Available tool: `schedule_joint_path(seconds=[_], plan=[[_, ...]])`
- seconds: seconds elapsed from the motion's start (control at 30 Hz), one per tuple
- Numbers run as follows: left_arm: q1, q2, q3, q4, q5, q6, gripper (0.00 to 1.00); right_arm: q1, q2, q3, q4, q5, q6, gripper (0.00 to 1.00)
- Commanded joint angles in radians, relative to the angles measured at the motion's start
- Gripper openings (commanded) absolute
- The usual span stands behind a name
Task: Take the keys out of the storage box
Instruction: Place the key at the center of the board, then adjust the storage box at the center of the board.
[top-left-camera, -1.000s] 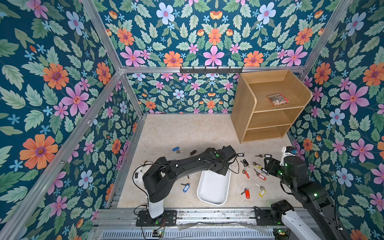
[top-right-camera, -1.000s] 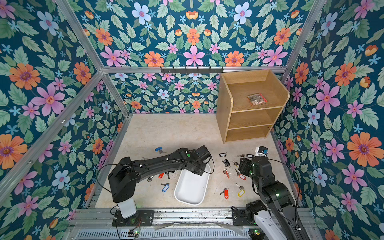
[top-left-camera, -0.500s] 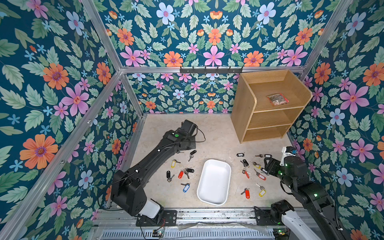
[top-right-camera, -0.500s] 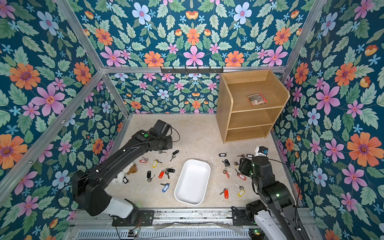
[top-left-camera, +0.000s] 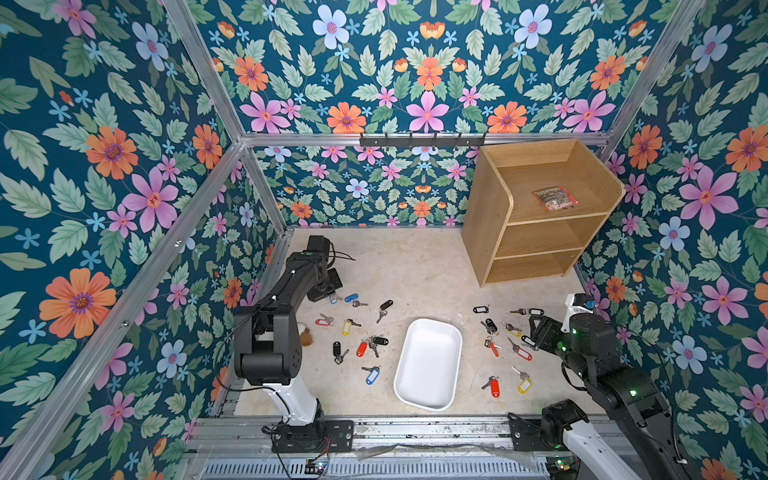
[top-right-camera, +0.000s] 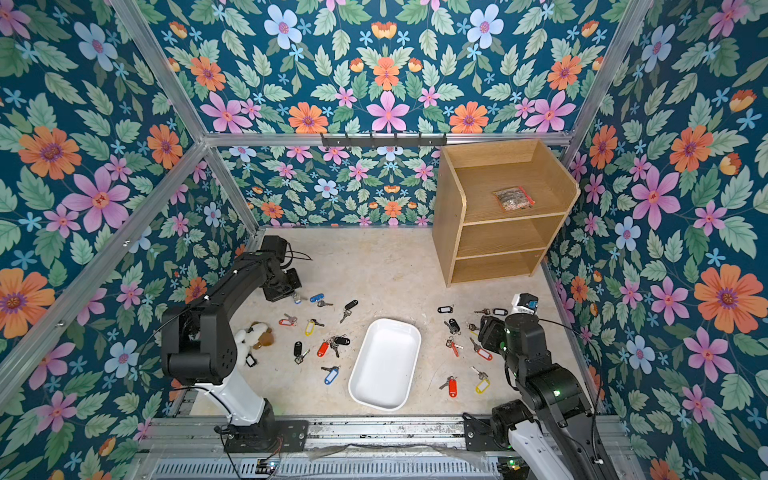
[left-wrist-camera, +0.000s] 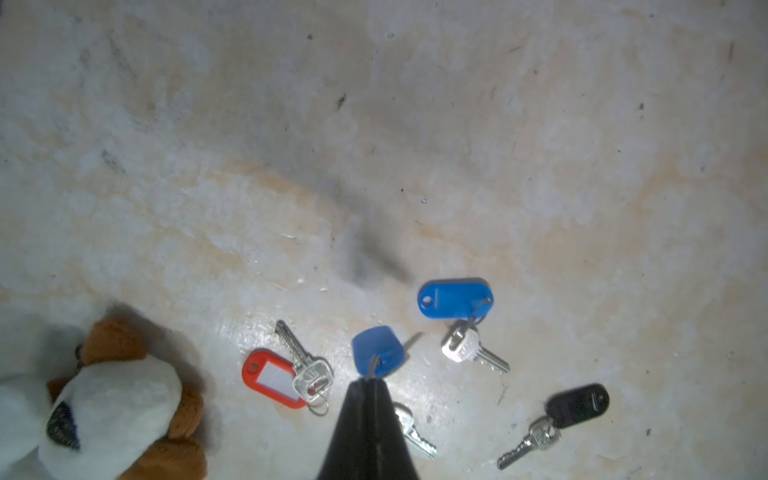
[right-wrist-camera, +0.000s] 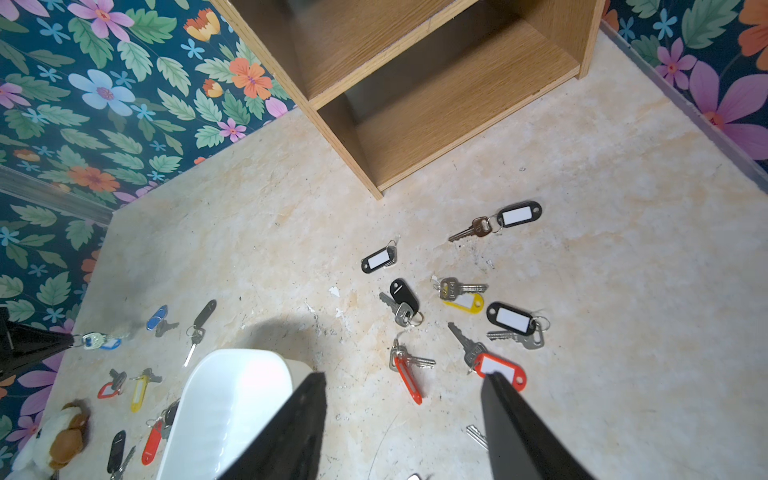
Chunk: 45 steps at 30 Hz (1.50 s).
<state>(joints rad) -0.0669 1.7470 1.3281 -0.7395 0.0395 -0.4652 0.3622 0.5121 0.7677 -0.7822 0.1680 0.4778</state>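
Observation:
My left gripper should move down toward the other blue-tagged key and release the ring beside it, because the bare floor by that key's tag (top-left-camera: 344, 296) (left-wrist-camera: 404, 308) is below my gripper.
The white storage box (top-left-camera: 428, 365) (top-right-camera: 384, 363) lies empty on the floor between the arms; its end also shows in the right wrist view (right-wrist-camera: 232, 399). Several tagged keys lie scattered left of it (top-left-camera: 372, 345) and right of it (top-left-camera: 517, 352). My left gripper (top-left-camera: 328, 291) (left-wrist-camera: 368, 382) is shut on the ring of a blue-tagged key (left-wrist-camera: 378, 351), which hangs from its tips near the left wall, beside another blue-tagged key (left-wrist-camera: 455, 298). My right gripper (right-wrist-camera: 402, 376) (top-left-camera: 536, 332) is open and holds nothing, well above the right-hand keys.
A wooden three-shelf unit (top-left-camera: 536, 216) stands at the back right with a clear packet (top-left-camera: 555, 197) on its top shelf. A brown and white plush toy (top-right-camera: 255, 336) (left-wrist-camera: 104, 399) lies by the left arm's base. A black hook rail (top-left-camera: 422, 139) runs along the back wall.
The left arm has swung from over the storage box to the back left, then drawn in by the left wall with the blue-tagged key. The right arm has not moved.

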Motion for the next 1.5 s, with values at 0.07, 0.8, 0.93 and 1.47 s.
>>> schedule_joint_path(seconds=[0.07, 0.8, 0.93, 1.47], plan=[[0.01, 0.069, 0.036, 0.038, 0.019, 0.023, 0.0, 0.001, -0.009, 0.0, 0.014, 0.025, 0.013, 0.64], [0.042, -0.509, -0.206, 0.403, 0.119, 0.065, 0.67, 0.001, 0.159, 0.089, 0.067, -0.028, -0.06, 0.91], [0.041, -0.584, -0.259, 0.378, 0.248, 0.03, 0.7, 0.0, 0.204, 0.097, 0.091, -0.084, -0.047, 0.91], [-0.692, -0.828, -0.54, -0.1, -0.019, -0.63, 0.56, 0.016, 0.394, 0.047, 0.019, -0.208, -0.041, 0.74]])
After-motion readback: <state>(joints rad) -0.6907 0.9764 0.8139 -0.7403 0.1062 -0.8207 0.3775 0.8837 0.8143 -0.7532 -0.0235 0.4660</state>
